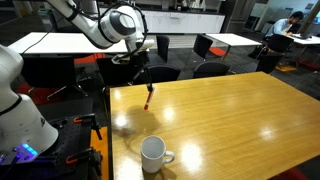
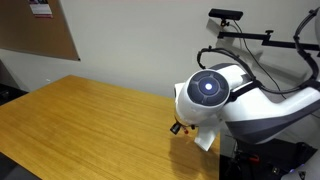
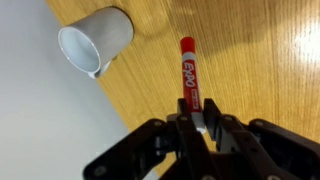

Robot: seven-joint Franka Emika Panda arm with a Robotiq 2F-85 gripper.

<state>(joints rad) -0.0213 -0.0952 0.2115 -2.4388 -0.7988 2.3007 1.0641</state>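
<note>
The red Expo marker still hangs above the wood, so next it goes down and outward in my gripper and comes free over bare tabletop apart from the white mug.
My gripper is shut on a red Expo marker, which sticks out past the fingertips over the wooden table. In an exterior view the gripper holds the marker upright above the table, near its far edge. A white mug stands near the table's front edge, well apart from the marker. The wrist view shows the same mug at the upper left, close to the table's edge. In an exterior view the arm's round wrist joint hides the gripper.
Black office chairs and white tables stand behind the wooden table. A person sits at the far right. A cork board hangs on the wall. The robot's white base stands beside the table.
</note>
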